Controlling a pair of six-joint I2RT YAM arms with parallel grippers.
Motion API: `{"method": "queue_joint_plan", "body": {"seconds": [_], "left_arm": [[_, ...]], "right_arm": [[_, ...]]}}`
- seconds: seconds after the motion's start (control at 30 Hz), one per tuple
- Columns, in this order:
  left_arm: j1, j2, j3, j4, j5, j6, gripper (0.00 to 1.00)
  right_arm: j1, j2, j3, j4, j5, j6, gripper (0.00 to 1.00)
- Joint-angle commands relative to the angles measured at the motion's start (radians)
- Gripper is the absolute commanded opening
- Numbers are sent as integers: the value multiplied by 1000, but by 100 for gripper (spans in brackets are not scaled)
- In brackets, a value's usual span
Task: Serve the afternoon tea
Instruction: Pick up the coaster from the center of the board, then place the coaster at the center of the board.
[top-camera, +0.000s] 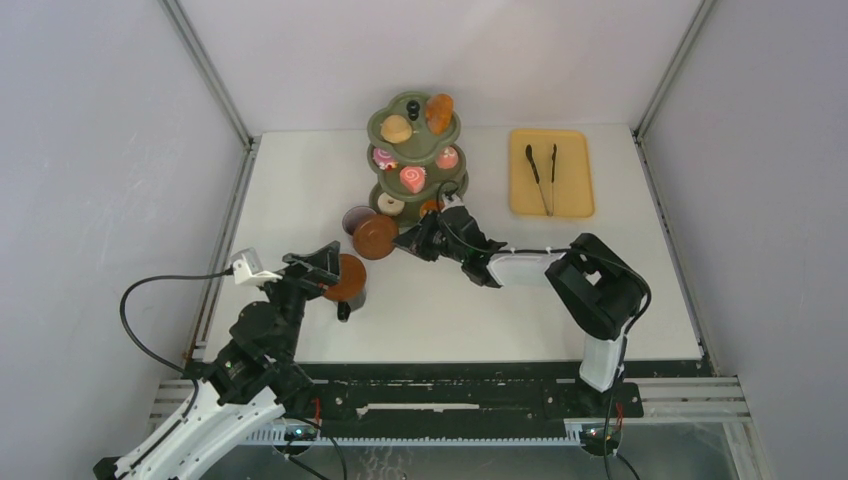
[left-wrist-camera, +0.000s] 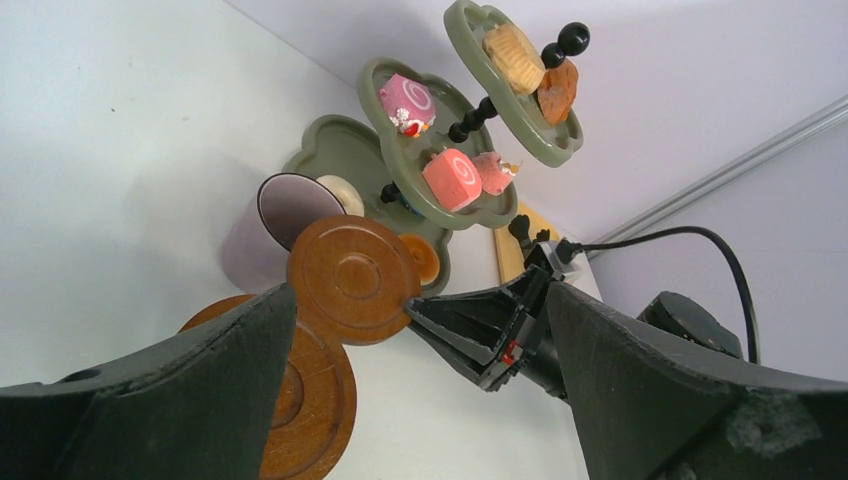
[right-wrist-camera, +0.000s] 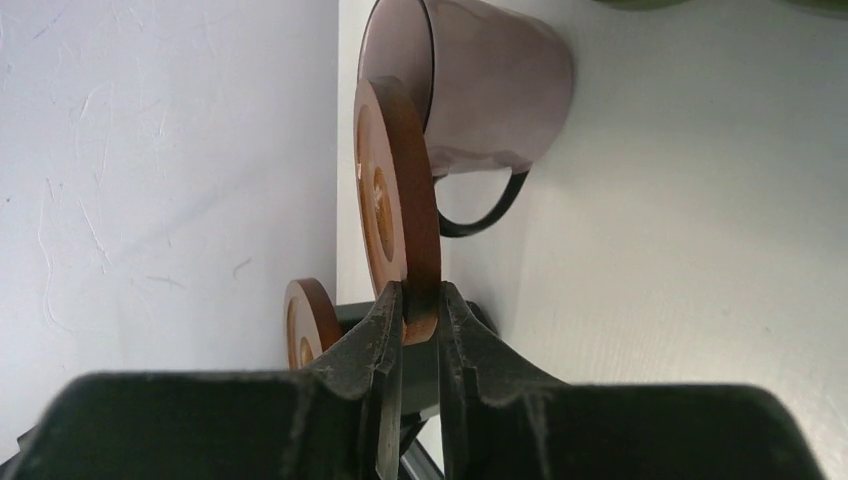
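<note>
My right gripper moves back, to the right in the top view, and down to release its saucer next, since the white tabletop before the stand is bare.
The olive-green three-tier stand (top-camera: 415, 150) (left-wrist-camera: 455, 195) at the back holds buns, pink swirl cakes and donuts. A mauve cup (top-camera: 355, 217) (right-wrist-camera: 490, 80) stands in front of it. My right gripper (top-camera: 410, 241) (right-wrist-camera: 415, 310) is shut on the rim of a brown saucer (top-camera: 376, 237) (left-wrist-camera: 352, 278) (right-wrist-camera: 395, 210), held just beside that cup. A second brown saucer (top-camera: 347, 278) (left-wrist-camera: 305, 400) lies nearer the left arm, seemingly over a dark cup (top-camera: 350, 303). My left gripper (top-camera: 325, 272) (left-wrist-camera: 420, 290) stands open next to it, with nothing between its fingers.
A flat orange-yellow tray (top-camera: 551, 172) with black tongs (top-camera: 542, 175) lies at the back right. The right arm's forearm (top-camera: 520, 268) stretches across the middle of the white table (top-camera: 560, 310). Grey walls close in both sides and the back.
</note>
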Motion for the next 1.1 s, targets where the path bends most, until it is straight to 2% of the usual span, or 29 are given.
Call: {"method": "queue_joint_plan", "body": {"seconds": [0.0,0.6,0.83,1.07], "left_arm": [[5,12,52,37,3,-5,100],[5,78,46,100,18,-5,100],[5,130,37,141,22,-2,100],[5,164,21,170,34,-8,100]], "right_arm": [[-2,-106,-52,69,32,-4,2],[-89,-407,-452,77,79,17,1],[-167,-457,-564,93,65,21,0],[-220,-438,-630,133,40,34,1]]}}
